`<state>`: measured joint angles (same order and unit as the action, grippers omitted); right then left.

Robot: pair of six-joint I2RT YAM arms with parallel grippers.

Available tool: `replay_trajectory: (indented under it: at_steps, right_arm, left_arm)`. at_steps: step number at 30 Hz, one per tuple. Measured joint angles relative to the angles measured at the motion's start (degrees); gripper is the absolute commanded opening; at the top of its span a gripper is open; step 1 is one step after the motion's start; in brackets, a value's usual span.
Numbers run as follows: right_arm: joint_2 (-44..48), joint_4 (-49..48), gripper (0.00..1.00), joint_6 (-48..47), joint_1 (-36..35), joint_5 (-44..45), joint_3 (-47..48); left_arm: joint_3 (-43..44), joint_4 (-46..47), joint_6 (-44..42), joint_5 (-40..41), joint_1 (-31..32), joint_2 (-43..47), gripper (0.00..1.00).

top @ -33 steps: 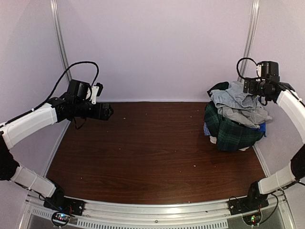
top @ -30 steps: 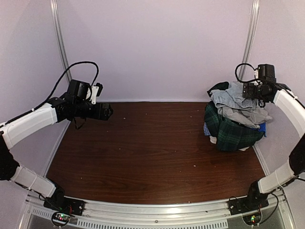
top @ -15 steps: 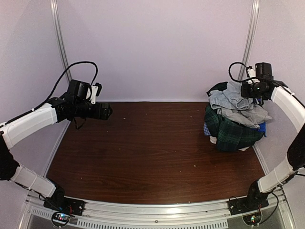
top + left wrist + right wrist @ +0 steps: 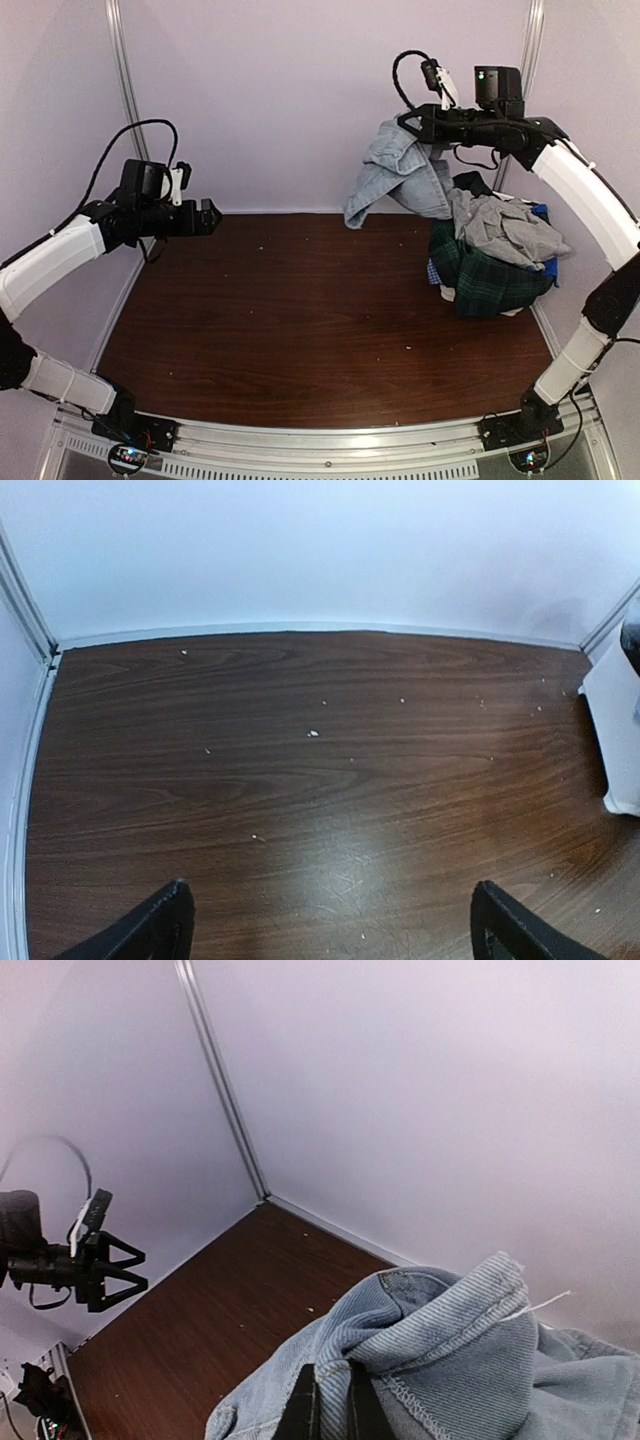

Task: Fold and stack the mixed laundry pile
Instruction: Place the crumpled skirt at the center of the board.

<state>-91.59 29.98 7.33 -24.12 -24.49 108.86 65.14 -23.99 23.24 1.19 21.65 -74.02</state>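
Observation:
My right gripper needs to move down and to the left in the top view next and let go of the denim garment, since the table's bare middle is below on that side.
The mixed laundry pile [image 4: 492, 262] sits at the table's back right: dark green-navy plaid below, a grey piece on top, bits of blue and white at the edges. My right gripper [image 4: 412, 121] is high above and left of the pile, shut on a fold of a pale blue denim garment [image 4: 400, 175] that hangs from it, its lower end still near the pile. In the right wrist view the fingers [image 4: 301, 1415] pinch the denim garment [image 4: 450, 1360]. My left gripper [image 4: 210, 217] hovers open over the table's left side, its fingertips [image 4: 165, 920] wide apart over bare wood.
The dark wooden table [image 4: 300, 310] carries small pale crumbs [image 4: 314, 733]. White walls with metal corner posts [image 4: 127, 100] close in the back and sides. A metal rail [image 4: 320, 445] with the arm bases runs along the near edge.
My right gripper shut on the denim garment at the pile's top and swung up and left, lifting it clear. The left arm drew back slightly to the left, still open.

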Motion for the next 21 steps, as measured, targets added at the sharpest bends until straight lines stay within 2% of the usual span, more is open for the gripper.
replay_trajectory:
  at_steps: [5, 9, 10, 12, 13, 15, 18, 21]
  right_arm:
    - [-9.9, -0.2, 0.00, 1.0, -8.7, -5.2, 12.2]
    - [-11.7, -4.3, 0.02, 3.3, -12.5, -9.7, 9.7]
    - [-10.8, -6.3, 0.16, 3.5, -12.7, -9.9, 6.1]
    - [-8.2, -9.0, 0.54, 3.6, -12.5, -9.2, -2.4]
    - [-6.9, -9.8, 0.67, 3.8, -12.2, -8.2, -7.1]
    - [-4.5, -11.3, 0.74, 4.0, -11.1, -5.8, -16.0]
    - [-2.0, -12.2, 0.75, 4.6, -9.3, -1.5, -29.1]
    - [-0.7, -13.5, 0.74, 5.2, -8.5, 0.0, -38.3]
  left_arm:
    - [-1.4, 1.2, 2.7, -4.8, -6.3, 3.9, 0.98]
    - [-2.2, 1.4, 3.5, -6.1, -8.0, 5.9, 0.98]
    - [-2.5, 1.4, 3.5, -6.4, -8.0, 6.2, 0.98]
    - [-3.4, 1.4, 3.4, -7.1, -8.0, 6.9, 0.97]
    - [-3.9, 1.4, 3.2, -7.5, -8.0, 7.1, 0.98]
    - [-5.3, 1.4, 2.6, -9.2, -8.0, 7.7, 0.98]
    - [-7.9, 1.6, 1.2, -11.5, -7.6, 8.1, 0.98]
    - [-10.6, 1.4, -0.3, -12.4, -5.4, 7.7, 0.97]
